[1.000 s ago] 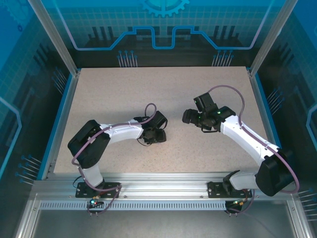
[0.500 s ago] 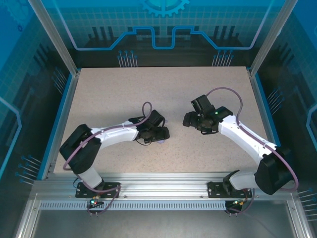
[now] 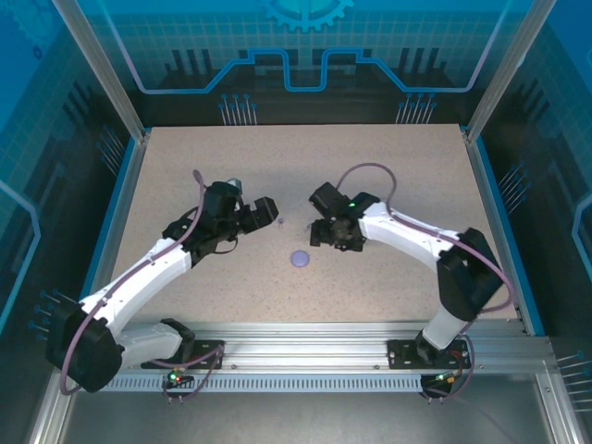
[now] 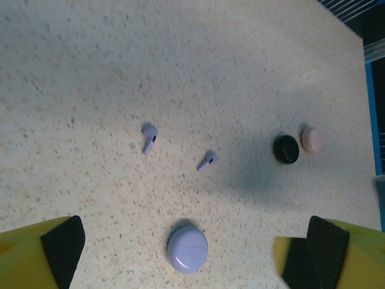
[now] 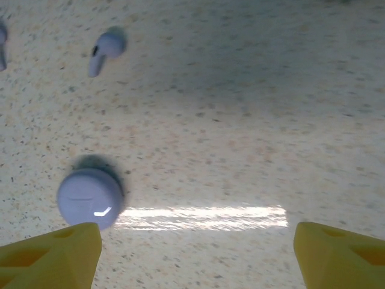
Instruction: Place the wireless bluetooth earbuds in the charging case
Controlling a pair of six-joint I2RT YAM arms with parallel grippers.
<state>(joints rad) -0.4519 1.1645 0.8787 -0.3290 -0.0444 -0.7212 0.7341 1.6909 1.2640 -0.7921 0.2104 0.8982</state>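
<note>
The round lilac charging case (image 3: 300, 259) (image 5: 90, 197) is below and beside the open fingers, so my right gripper should next move sideways over the case and lower its fingers around it.
A closed round lilac charging case (image 3: 300, 259) lies on the table between my two arms. It is also in the left wrist view, case (image 4: 187, 249), and the right wrist view, case (image 5: 90, 197). Two lilac earbuds (image 4: 148, 137) (image 4: 207, 160) lie loose on the table beyond it, one of them seen as earbud (image 5: 103, 51). My left gripper (image 3: 268, 211) (image 4: 194, 218) hovers open up-left of the case, holding nothing. My right gripper (image 3: 331, 236) (image 5: 195, 227) is open over bare table just right of the case.
A black round case (image 4: 286, 149) and a pale pink one (image 4: 311, 139) sit side by side farther off. The speckled table (image 3: 388, 157) has blue rails along its sides and a frame post at each back corner.
My left gripper opened, let go of the lilac case, and drew back up and left. The case now lies uncovered on the table. My right arm swung left toward the centre.
</note>
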